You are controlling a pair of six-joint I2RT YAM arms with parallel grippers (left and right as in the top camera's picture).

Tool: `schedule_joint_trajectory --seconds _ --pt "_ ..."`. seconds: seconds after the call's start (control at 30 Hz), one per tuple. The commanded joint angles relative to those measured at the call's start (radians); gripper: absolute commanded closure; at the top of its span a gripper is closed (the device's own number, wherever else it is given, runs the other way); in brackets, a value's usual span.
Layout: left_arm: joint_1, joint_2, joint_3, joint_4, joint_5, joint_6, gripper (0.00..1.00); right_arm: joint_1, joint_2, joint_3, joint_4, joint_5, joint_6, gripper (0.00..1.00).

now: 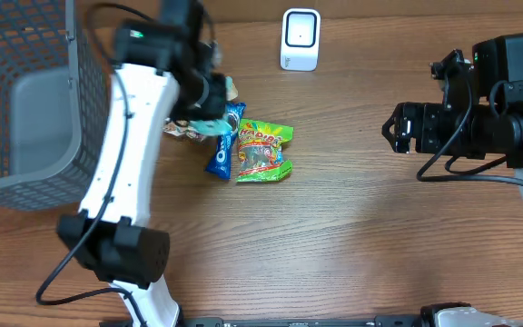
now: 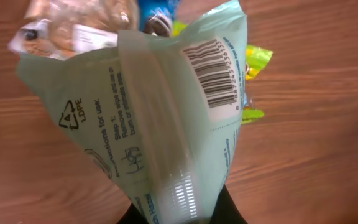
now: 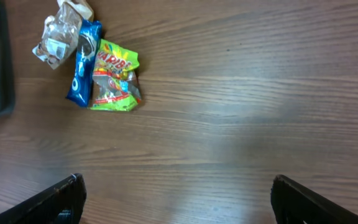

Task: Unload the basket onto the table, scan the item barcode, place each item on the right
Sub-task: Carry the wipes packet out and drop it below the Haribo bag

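My left gripper moves down toward the Haribo bag's Oreo-side edge (image 1: pixel 242 161) next and releases there, since that edge lies below it and to its right in the overhead view.
My left gripper (image 2: pixel 182 214) is shut on the bottom edge of a mint-green packet (image 2: pixel 148 112), which it holds above the table. The packet's barcode (image 2: pixel 213 74) faces the left wrist camera. From overhead only a teal corner of the packet (image 1: pixel 231 89) shows beside the left gripper (image 1: pixel 214 98), over the snack pile. The white scanner (image 1: pixel 300 39) stands at the back of the table, to the right of the left gripper. My right gripper (image 1: pixel 393 130) hovers at the right, open, its fingers (image 3: pixel 61 199) wide apart with only bare wood between them.
A blue Oreo pack (image 1: pixel 222 145), a green Haribo bag (image 1: pixel 263 151) and a clear crumpled wrapper (image 1: pixel 182 130) lie together under the left arm. A grey mesh basket (image 1: pixel 25 100) fills the back left corner.
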Motion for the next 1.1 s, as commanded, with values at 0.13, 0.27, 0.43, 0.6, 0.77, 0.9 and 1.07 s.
schedule_joint_trajectory --seconds 0.13,0.27,0.43,0.6,0.77,0.9,1.07 --pt "-0.045 -0.002 -0.329 0.214 0.004 -0.015 0.96 -0.007 -0.002 -0.002 0.002 0.004 -0.002 0.04" --pt "-0.06 -0.002 -0.477 0.372 0.061 0.006 0.96 -0.007 -0.002 -0.002 0.004 0.003 -0.002 0.04" --pt "-0.073 -0.002 -0.551 0.48 0.163 0.055 0.96 -0.007 -0.002 -0.002 0.005 0.003 -0.002 0.04" --pt "-0.074 -0.006 -0.545 0.481 0.164 0.061 0.69 -0.007 -0.002 -0.002 0.005 0.003 -0.002 0.04" --pt "-0.072 -0.039 -0.477 0.418 0.157 0.096 0.53 -0.007 -0.002 -0.002 0.013 0.003 -0.004 0.04" --pt "-0.071 -0.107 -0.37 0.35 0.127 0.099 0.5 -0.007 -0.002 -0.002 0.024 0.002 -0.022 0.04" --pt "-0.071 -0.245 -0.211 0.296 0.087 0.089 0.49 -0.006 -0.002 -0.002 0.058 -0.033 -0.02 0.07"
